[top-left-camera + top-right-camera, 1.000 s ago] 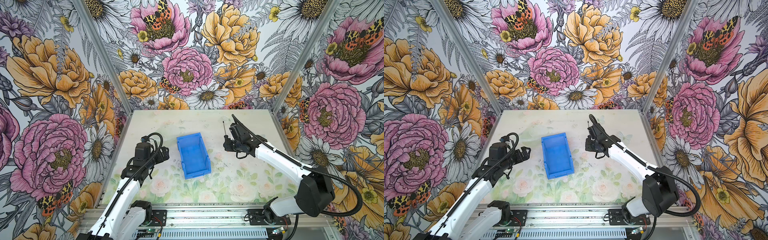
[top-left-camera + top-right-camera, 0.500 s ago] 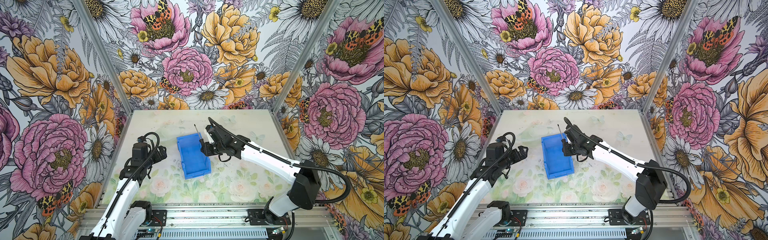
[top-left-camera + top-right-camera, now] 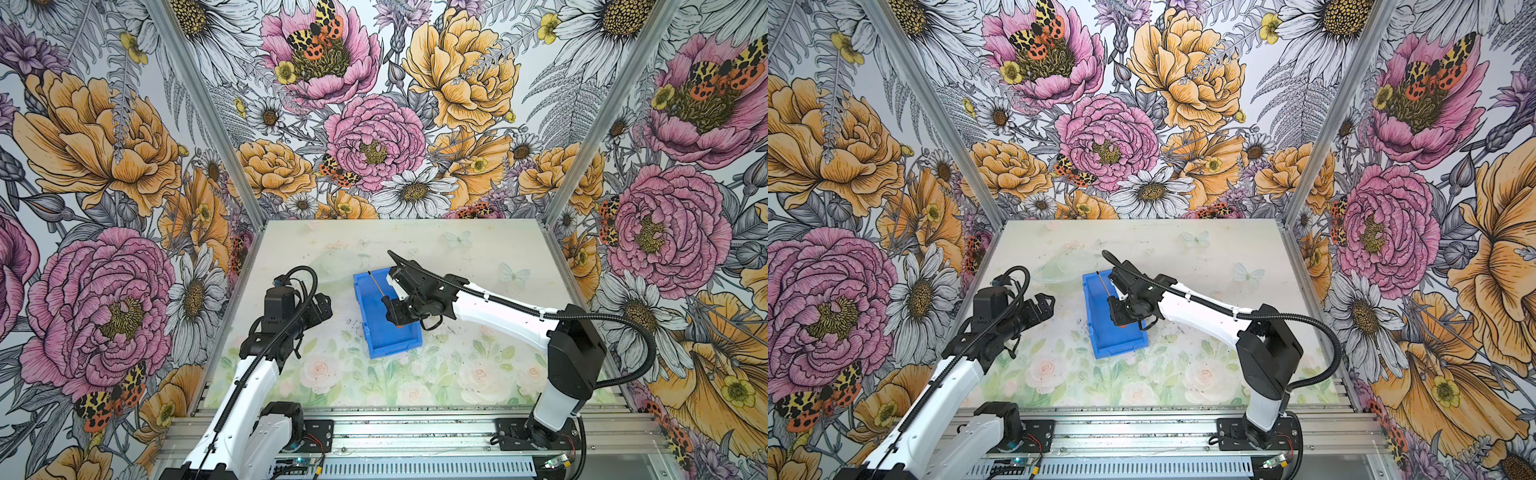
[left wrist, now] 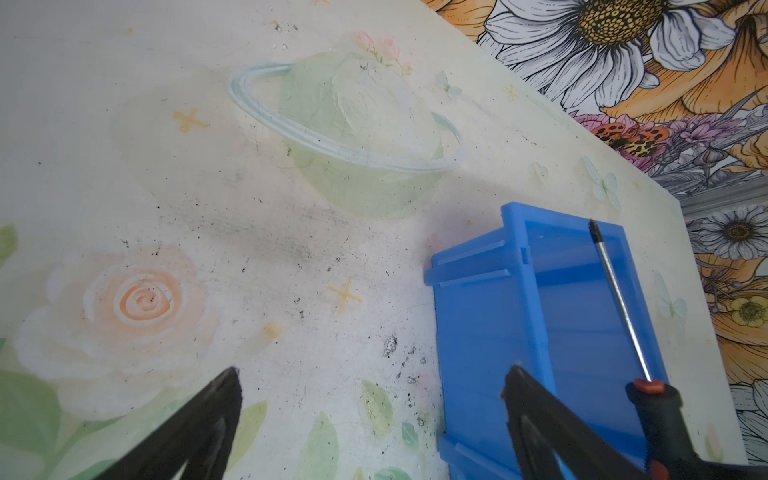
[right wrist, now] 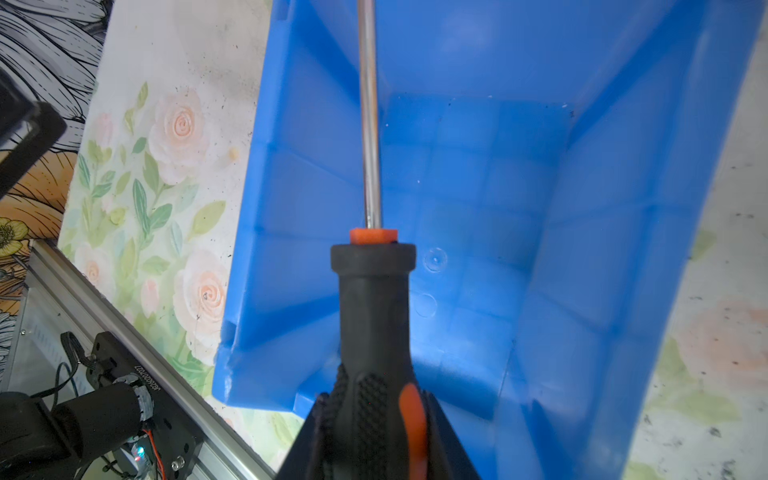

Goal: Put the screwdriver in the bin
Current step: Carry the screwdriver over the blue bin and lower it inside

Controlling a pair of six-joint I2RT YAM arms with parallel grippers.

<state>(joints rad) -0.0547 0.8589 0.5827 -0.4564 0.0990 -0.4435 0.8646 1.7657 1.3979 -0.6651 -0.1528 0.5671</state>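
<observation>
The robot's right gripper will move down between the bin's sides toward the bin's bottom and release the screwdriver's black-and-orange handle, since the screwdriver [image 3: 376, 284] is still hanging above the bin.
The blue bin [image 3: 388, 343] [image 3: 1113, 343] sits mid-table, its lower lip toward the front. My right gripper [image 3: 392, 316] [image 3: 1116, 316] hovers over the bin's interior, shut on the black-and-orange handle of the screwdriver [image 3: 376, 284] [image 3: 1104, 284]. The thin shaft points toward the bin's back wall. In the right wrist view the screwdriver [image 5: 374, 311] hangs above the bin [image 5: 478, 187], with the gripper [image 5: 374, 419] clamped on the handle. My left gripper [image 3: 322, 305] [image 3: 1044, 303] [image 4: 372, 374] is open and empty, left of the bin [image 4: 478, 332]. The screwdriver [image 4: 619, 299] also shows there.
The floral table [image 3: 457, 257] is boxed in by patterned walls at the back and both sides. An aluminium rail [image 3: 395, 432] with both arm bases runs along the front edge. My left arm [image 3: 266, 345] stands beside the bin's left wall.
My right gripper has carried the screwdriver leftward from the bin's right side to above its interior. The left arm shifted only slightly.
</observation>
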